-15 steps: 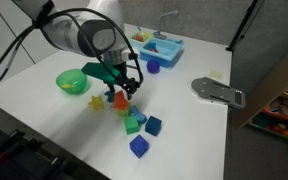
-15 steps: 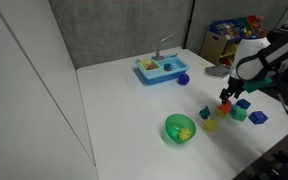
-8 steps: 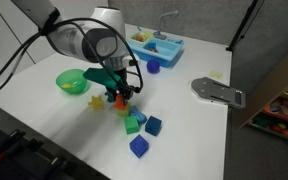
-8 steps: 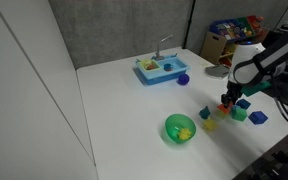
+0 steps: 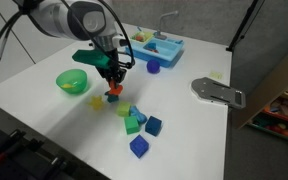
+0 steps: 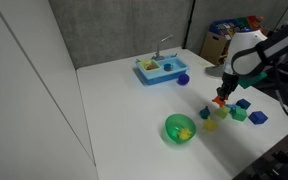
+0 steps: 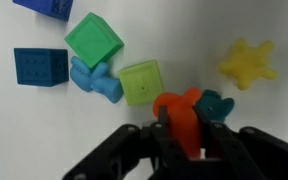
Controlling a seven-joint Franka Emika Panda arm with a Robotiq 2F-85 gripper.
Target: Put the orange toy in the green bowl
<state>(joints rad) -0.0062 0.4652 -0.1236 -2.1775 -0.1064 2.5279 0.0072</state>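
My gripper still holds the orange toy (image 5: 113,90) short of the bowl, so it should move past the yellow star and over the open green bowl (image 5: 72,81) to release the toy.
The orange toy (image 7: 177,112) is a small orange-red rounded figure, and my gripper (image 7: 182,125) is shut on it, one finger on each side. In both exterior views the gripper (image 5: 112,82) (image 6: 221,95) hangs a little above the white table with the toy (image 5: 113,90) (image 6: 221,101) at its tips. The green bowl (image 5: 72,81) (image 6: 180,128) stands on the table a short way from the gripper, with a yellowish thing lying in it.
Below the gripper lie a yellow star (image 7: 247,63), a teal piece (image 7: 216,107), a yellow-green cube (image 7: 141,83), a green cube (image 7: 92,43) and blue blocks (image 7: 37,67). A blue tray (image 5: 159,45) and a purple ball (image 5: 153,67) sit further back. A grey flat device (image 5: 217,91) lies near the table edge.
The jaws have gone from open to shut on the orange toy. The arm has risen and lifted the toy off the yellow-green cube.
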